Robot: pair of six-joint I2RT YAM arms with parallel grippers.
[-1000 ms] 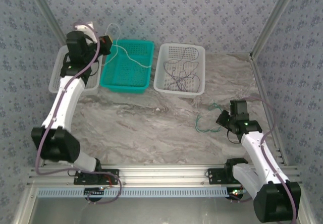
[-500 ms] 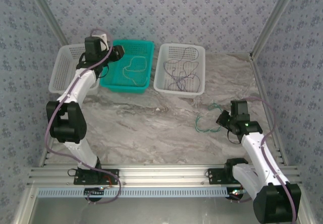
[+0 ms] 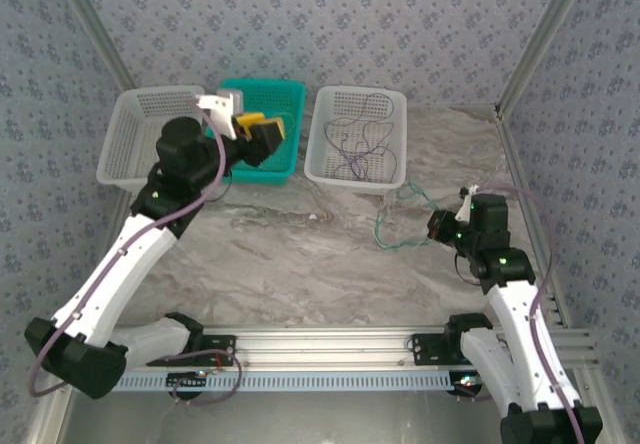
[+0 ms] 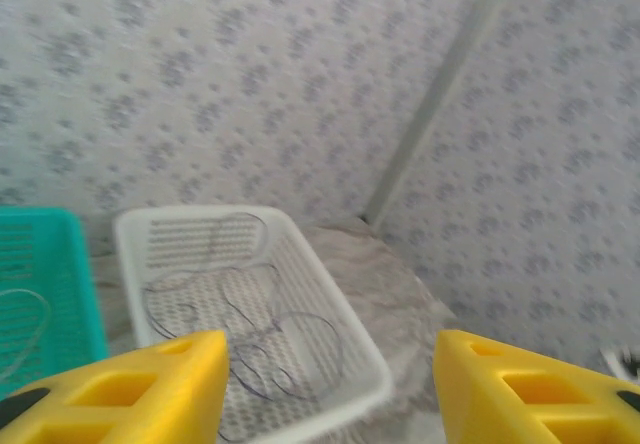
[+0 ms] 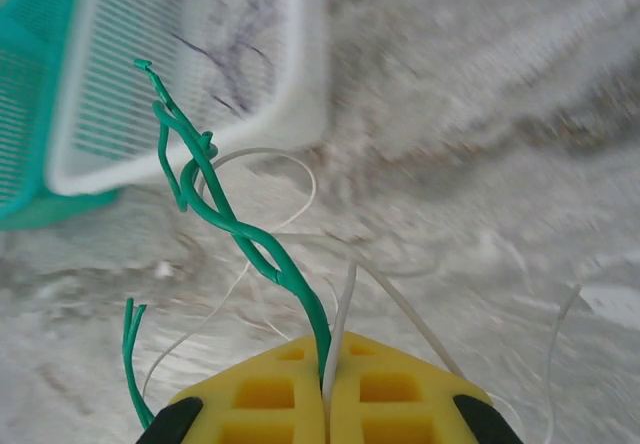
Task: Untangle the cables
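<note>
I next need to bring my right gripper across to my left gripper, so that the left one can pull the white cable away from the twisted green cable.
My right gripper (image 3: 441,227) (image 5: 328,376) is shut on a twisted green cable (image 5: 232,222) (image 3: 385,226) and a thin white cable (image 5: 345,294), both pinched between its yellow fingers and lifted off the marble table. The green cable trails left toward the white basket. My left gripper (image 3: 262,127) (image 4: 330,389) hovers open over the green basket (image 3: 285,92), with nothing between its fingers (image 4: 150,384). Thin dark cables (image 3: 355,144) (image 4: 250,314) lie curled in the white basket (image 3: 395,179) (image 4: 350,389). A pale wire loop (image 4: 30,309) rests in the green basket (image 4: 50,254).
A second white basket (image 3: 135,139) stands at the back left. Patterned walls and metal corner posts (image 3: 530,54) close in the table. The marble table top (image 3: 270,254) stretches between the arms, with an aluminium rail (image 3: 320,349) along its near edge.
My left arm let the white wire drop into the green basket, then swung to the front and right with its gripper open. My right gripper rose and shifted, pulling the green and white cables off the table.
</note>
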